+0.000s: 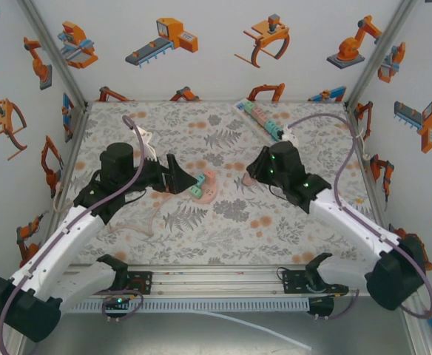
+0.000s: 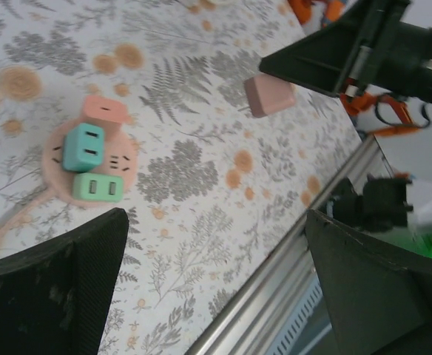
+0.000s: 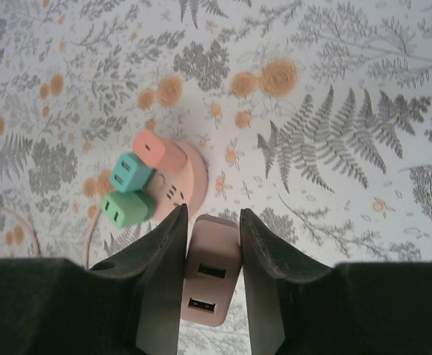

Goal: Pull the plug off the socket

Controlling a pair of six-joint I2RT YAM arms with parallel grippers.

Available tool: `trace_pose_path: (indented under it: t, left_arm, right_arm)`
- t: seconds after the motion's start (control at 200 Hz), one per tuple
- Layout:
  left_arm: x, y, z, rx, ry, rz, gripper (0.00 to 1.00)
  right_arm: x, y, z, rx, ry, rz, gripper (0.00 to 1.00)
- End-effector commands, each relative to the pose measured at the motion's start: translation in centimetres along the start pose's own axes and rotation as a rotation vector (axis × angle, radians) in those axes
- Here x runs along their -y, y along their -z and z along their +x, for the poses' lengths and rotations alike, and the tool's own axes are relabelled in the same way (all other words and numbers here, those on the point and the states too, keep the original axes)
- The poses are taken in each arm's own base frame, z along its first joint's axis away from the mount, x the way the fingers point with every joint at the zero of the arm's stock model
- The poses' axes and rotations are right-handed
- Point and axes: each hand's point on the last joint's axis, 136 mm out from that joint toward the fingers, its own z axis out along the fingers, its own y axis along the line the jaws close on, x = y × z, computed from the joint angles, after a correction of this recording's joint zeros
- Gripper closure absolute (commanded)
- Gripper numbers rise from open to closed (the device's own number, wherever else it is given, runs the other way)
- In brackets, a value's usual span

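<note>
The right gripper draws the dusty-pink plug (image 3: 212,274) back toward the aluminium bar next, then releases it, to get the plug down onto the empty table.
A round pink socket (image 1: 208,186) lies flat on the floral table, with a teal plug (image 3: 131,174), a green plug (image 3: 127,207) and a pink plug (image 3: 157,151) still standing in it. My right gripper (image 3: 211,220) is shut on a fourth, dusty-pink plug (image 3: 212,274) with two USB slots. It holds this plug clear of the socket, just to the right of the disc (image 3: 192,177). From the left wrist the held plug (image 2: 269,95) hangs above the table under the right fingers. My left gripper (image 2: 212,288) is open with nothing between its fingers, and the socket (image 2: 123,159) lies just beyond its left fingertip.
A long power strip (image 1: 264,122) with coloured plugs lies at the back right. The socket's pale cord (image 1: 138,222) loops over the table toward the left arm. The aluminium rail (image 2: 275,288) marks the table's near edge. Patterned walls close in three sides.
</note>
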Motion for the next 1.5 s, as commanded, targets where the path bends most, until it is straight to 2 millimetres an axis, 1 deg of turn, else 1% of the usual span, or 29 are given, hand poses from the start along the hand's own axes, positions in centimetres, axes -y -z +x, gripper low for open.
trace_pose_path:
  t: [0.0, 0.09, 0.23, 0.31, 0.436, 0.591, 0.651, 0.716, 0.826, 0.931, 0.986, 1.071, 1.172, 1.247, 1.342, 1.447, 1.497]
  left_arm:
    - [3.5, 1.1, 1.7, -0.087, -0.114, 0.155, 0.03]
    - [4.4, 1.3, 2.8, -0.122, -0.163, 0.201, 0.03]
    - [5.1, 0.9, 4.3, -0.153, -0.248, 0.237, 0.03]
    - [5.6, 0.5, 5.1, -0.176, -0.293, 0.258, 0.03]
    - [5.6, -0.5, 6.1, -0.220, -0.323, 0.262, 0.03]
    - [5.6, -1.7, 7.1, -0.278, -0.317, 0.265, 0.03]
    - [5.5, -2.1, 7.4, -0.292, -0.319, 0.262, 0.03]
    - [5.4, -2.4, 7.5, -0.295, -0.325, 0.256, 0.03]
    - [5.4, -2.7, 7.4, -0.279, -0.334, 0.251, 0.03]
    - [5.1, -2.9, 7.2, -0.263, -0.342, 0.230, 0.03]
    - [4.8, -3.0, 7.1, -0.259, -0.344, 0.213, 0.03]
    - [4.2, -3.1, 6.9, -0.249, -0.346, 0.178, 0.03]
    - [3.4, -3.3, 6.6, -0.235, -0.349, 0.127, 0.03]
    - [3.1, -3.5, 6.2, -0.220, -0.346, 0.101, 0.03]
    - [2.8, -3.5, 5.6, -0.197, -0.341, 0.075, 0.03]
    - [1.7, -3.6, 4.9, -0.170, -0.329, -0.001, 0.03]
    - [1.0, -3.6, 4.7, -0.160, -0.321, -0.045, 0.03]
  right_arm:
    - [-0.4, 1.4, 1.7, -0.009, -0.013, -0.115, 0.83]
    - [0.9, 2.1, 4.0, -0.033, -0.031, -0.147, 0.83]
    - [1.4, 2.2, 7.3, -0.077, -0.059, -0.254, 0.83]
    - [1.8, 1.7, 9.0, -0.110, -0.092, -0.282, 0.83]
    - [2.5, 0.6, 11.1, -0.164, -0.125, -0.294, 0.83]
    - [3.7, -1.0, 12.9, -0.205, -0.133, -0.262, 0.82]
    - [4.0, -1.4, 13.5, -0.213, -0.132, -0.262, 0.79]
    - [4.7, -1.9, 14.3, -0.222, -0.132, -0.238, 0.75]
    - [5.7, -2.4, 15.6, -0.240, -0.123, -0.202, 0.65]
    - [6.6, -2.6, 16.4, -0.249, -0.117, -0.169, 0.53]
    - [7.0, -2.5, 16.5, -0.246, -0.117, -0.153, 0.48]
    - [7.5, -2.4, 16.6, -0.240, -0.111, -0.130, 0.44]
    - [7.6, -2.1, 16.1, -0.228, -0.093, -0.119, 0.40]
    - [7.4, -1.8, 15.4, -0.212, -0.066, -0.110, 0.40]
    - [6.5, -1.1, 13.3, -0.155, -0.018, -0.113, 0.38]
    - [5.1, -0.1, 10.0, -0.052, 0.082, -0.122, 0.37]
    - [4.0, 0.5, 8.2, 0.005, 0.147, -0.136, 0.37]
